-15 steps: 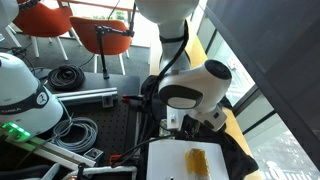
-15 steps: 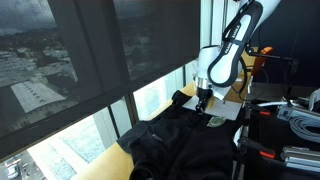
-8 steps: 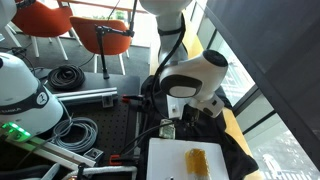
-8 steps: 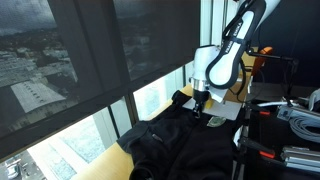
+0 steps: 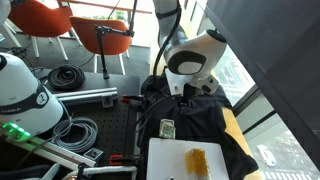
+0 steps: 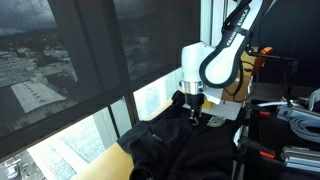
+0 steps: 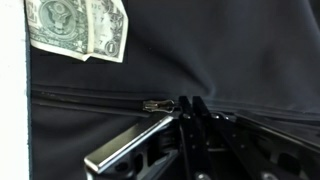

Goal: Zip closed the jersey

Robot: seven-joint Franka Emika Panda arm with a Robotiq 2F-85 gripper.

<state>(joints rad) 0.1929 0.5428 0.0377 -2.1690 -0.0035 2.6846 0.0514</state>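
The slider still sits midway, so the robot's gripper needs to slide along the zipper to the jersey's end [image 6: 143, 158] opposite the white board and release the pull tab there.
The black jersey [image 5: 203, 120] lies spread over the table in both exterior views [image 6: 170, 145]. In the wrist view its fabric [image 7: 230, 50] fills the frame, and the centre zipper runs across as a horizontal line. The metal zipper slider [image 7: 155, 104] sits on that line. My gripper [image 7: 186, 104] has its fingers pressed together just right of the slider, on its pull tab. In the exterior views the gripper [image 5: 183, 92] [image 6: 194, 112] points down onto the jersey's middle.
A white board [image 5: 180, 155] carrying a yellow piece [image 5: 197, 158] lies on the jersey's near end. A dollar bill [image 5: 167, 128] [image 7: 76, 28] lies beside it. Coiled black cables [image 5: 68, 76], another white robot [image 5: 20, 95], orange chairs [image 5: 50, 20] and the window [image 6: 90, 70] surround the table.
My gripper has moved along the zipper line away from the white board and dollar bill, staying low on the jersey. The jersey and board have not shifted.
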